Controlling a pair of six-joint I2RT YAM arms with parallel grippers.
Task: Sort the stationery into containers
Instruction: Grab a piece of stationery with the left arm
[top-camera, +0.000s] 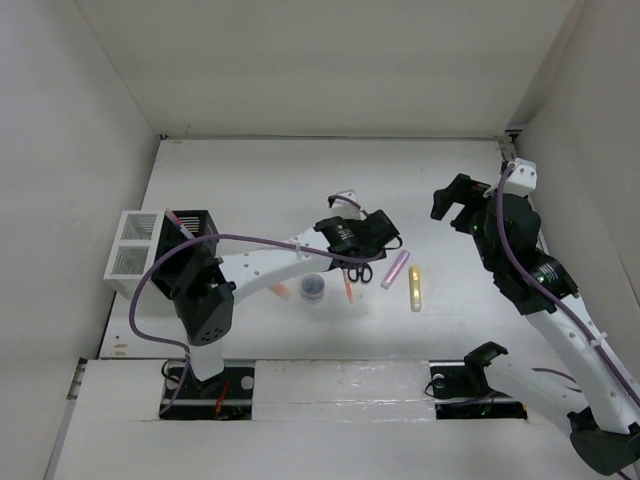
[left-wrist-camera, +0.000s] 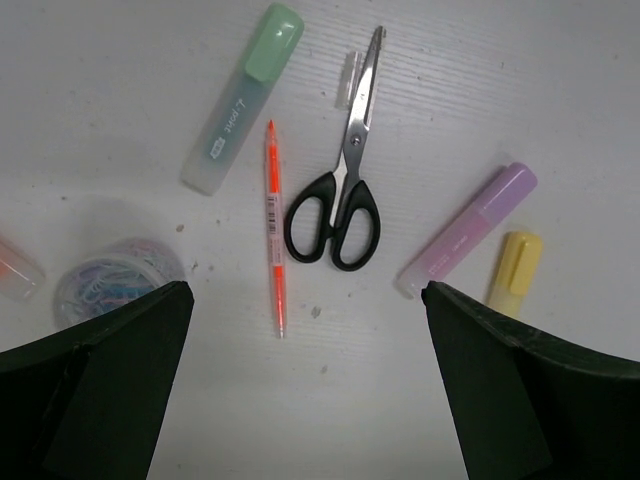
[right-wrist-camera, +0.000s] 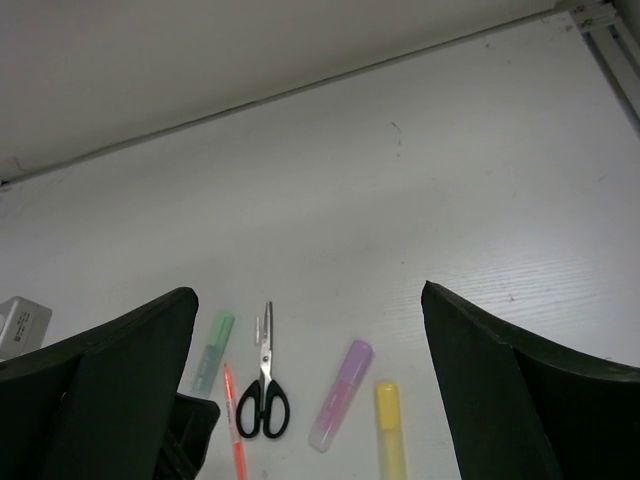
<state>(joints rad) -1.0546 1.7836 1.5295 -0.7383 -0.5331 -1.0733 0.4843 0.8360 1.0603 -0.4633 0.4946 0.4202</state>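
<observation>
I should lower my left gripper onto the near half of the thin orange pen (top-camera: 349, 286) next and close it, since the pen lies clear of the scissors and lengthwise between my open fingers.
The stationery lies mid-table: black-handled scissors (left-wrist-camera: 340, 190) (top-camera: 360, 271), a thin orange pen (left-wrist-camera: 274, 235) (top-camera: 349, 286), a green highlighter (left-wrist-camera: 240, 100), a pink highlighter (left-wrist-camera: 470, 230) (top-camera: 396, 268), a yellow highlighter (left-wrist-camera: 515, 265) (top-camera: 415, 288), a round tub (left-wrist-camera: 110, 280) (top-camera: 313, 286) and an orange highlighter (top-camera: 280, 291). My left gripper (left-wrist-camera: 305, 380) (top-camera: 358, 238) hovers open over the scissors and pen, holding nothing. Farther right, my right gripper (right-wrist-camera: 310, 370) (top-camera: 455, 208) hangs open and empty, high above the table. The containers stand at the left: a black slatted holder (top-camera: 188, 232) and a white mesh organiser (top-camera: 133, 250).
White walls close the table (top-camera: 300, 180) at the back, left and right. The left arm (top-camera: 270, 270) stretches across from its base towards the middle. In the right wrist view the same scissors (right-wrist-camera: 263, 395) and pink highlighter (right-wrist-camera: 340, 395) lie below.
</observation>
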